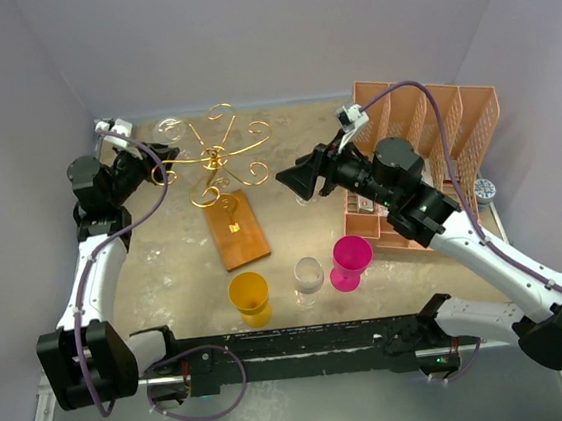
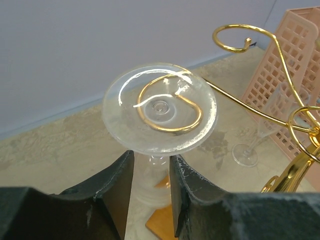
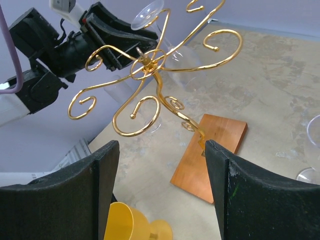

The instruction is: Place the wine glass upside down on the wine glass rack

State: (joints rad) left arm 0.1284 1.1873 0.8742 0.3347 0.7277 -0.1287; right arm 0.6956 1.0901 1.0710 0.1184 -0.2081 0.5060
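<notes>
My right gripper tilts to point downward and lowers onto that glass's rim next, since the clear glass (image 3: pixel 314 126) by the organizer stands upright off the rack (image 3: pixel 150 65).
The clear wine glass (image 2: pixel 159 107) hangs upside down, foot uppermost, with one gold spiral arm curled round its stem. My left gripper (image 2: pixel 151 172) is partly open around its stem, one finger on each side. In the top view the glass (image 1: pixel 167 132) and left gripper (image 1: pixel 158 158) are at the far left arm of the gold wire rack (image 1: pixel 217 157), which stands on a brown wooden base (image 1: pixel 238 230). My right gripper (image 1: pixel 286 180) is open and empty, just right of the rack. In its wrist view the rack (image 3: pixel 150 65) and base (image 3: pixel 212 150) lie ahead of the right gripper (image 3: pixel 162 170).
A salmon-pink slotted organizer (image 1: pixel 426 150) stands at the back right. A yellow cup (image 1: pixel 250 296), a clear glass (image 1: pixel 309 273) and a pink cup (image 1: pixel 350 261) stand near the front. Another clear glass (image 2: pixel 250 145) stands by the organizer.
</notes>
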